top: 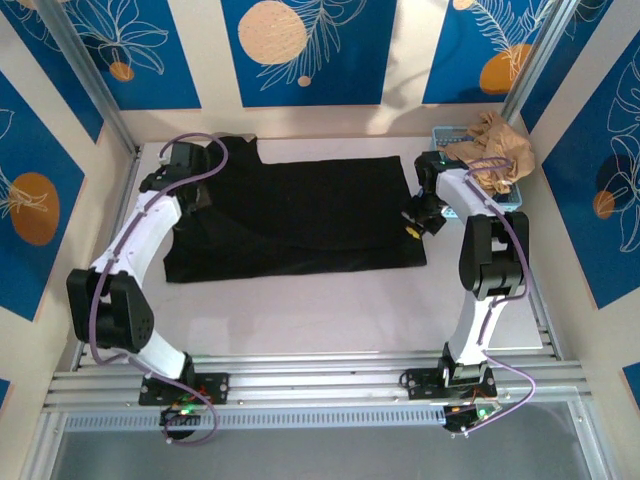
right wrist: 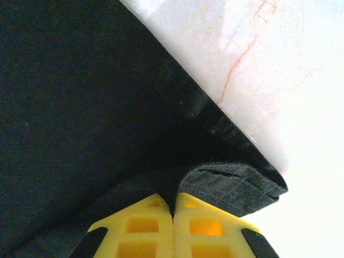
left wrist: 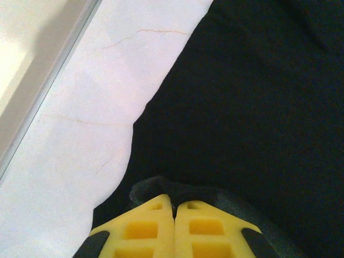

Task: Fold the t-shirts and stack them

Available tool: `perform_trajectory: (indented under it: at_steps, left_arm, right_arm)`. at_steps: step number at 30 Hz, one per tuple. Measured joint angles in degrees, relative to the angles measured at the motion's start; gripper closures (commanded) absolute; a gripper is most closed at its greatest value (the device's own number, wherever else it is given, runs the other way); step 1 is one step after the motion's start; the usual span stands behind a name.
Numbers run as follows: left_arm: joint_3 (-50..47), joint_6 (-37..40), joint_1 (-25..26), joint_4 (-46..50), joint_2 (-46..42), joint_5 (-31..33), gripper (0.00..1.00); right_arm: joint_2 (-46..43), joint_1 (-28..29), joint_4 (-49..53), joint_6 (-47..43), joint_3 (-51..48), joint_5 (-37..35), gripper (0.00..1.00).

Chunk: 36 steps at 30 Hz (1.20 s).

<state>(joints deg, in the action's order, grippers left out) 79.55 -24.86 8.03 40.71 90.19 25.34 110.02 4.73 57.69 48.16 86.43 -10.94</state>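
The edge of the shirt's lower layer is directly below my right gripper, so the gripper needs to move a little farther outward and lower first, and only then spread its yellow fingers to release the fold.
A large black t-shirt (top: 300, 215) lies spread across the middle of the white table, with a folded layer on top. My left gripper (top: 192, 200) is at the shirt's left side, its yellow fingers (left wrist: 150, 228) shut on a pinched ridge of black cloth (left wrist: 161, 188). My right gripper (top: 418, 222) is at the shirt's right edge, shut on a fold of the black cloth (right wrist: 177, 185), with the hem (right wrist: 242, 185) curling beside the fingertips. No flower print shows on the shirt.
A light blue basket (top: 470, 160) with a crumpled tan cloth (top: 495, 150) stands at the back right corner. Metal frame posts and blue patterned walls close in the table (top: 330, 310). Bare white tabletop lies in front of the shirt.
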Motion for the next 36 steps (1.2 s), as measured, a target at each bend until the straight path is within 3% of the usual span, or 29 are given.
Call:
perform_trajectory:
  at_steps: [24,26,27,28,29,30,33,36]
  left_arm:
    - [6.08,0.02,-3.02,-1.49,8.72,0.11,1.00]
    - [6.99,0.24,-3.19,-1.62,9.88,-0.39,1.00]
    - [7.56,0.48,-3.37,-1.62,10.56,-0.98,0.93]
    - [8.24,0.94,-3.56,-1.55,11.26,-1.60,0.76]
    - [9.16,1.29,-3.82,-1.40,12.13,-2.54,0.50]
    - [10.05,1.40,-4.11,-1.18,12.81,-3.37,0.37]
    - [12.11,0.96,-5.18,0.48,13.27,-6.27,0.30]
    - [12.28,-0.70,-6.95,2.78,11.67,-9.92,0.30]
  right_arm:
    - [7.30,-0.52,1.09,0.20,7.43,-0.26,1.00]
    - [7.98,-0.55,1.14,0.20,7.82,-0.24,0.86]
    - [8.31,-0.61,1.07,0.42,8.00,-0.11,0.73]
    - [8.46,-0.74,0.83,0.24,8.04,0.00,0.64]
    - [8.59,-0.96,0.76,0.04,8.09,0.37,0.55]
    - [8.68,-1.29,0.85,-0.17,8.35,0.96,0.48]
    - [8.48,-2.49,0.61,-1.22,9.14,2.36,0.34]
    - [5.88,-3.74,-0.33,-1.95,7.85,3.63,0.31]
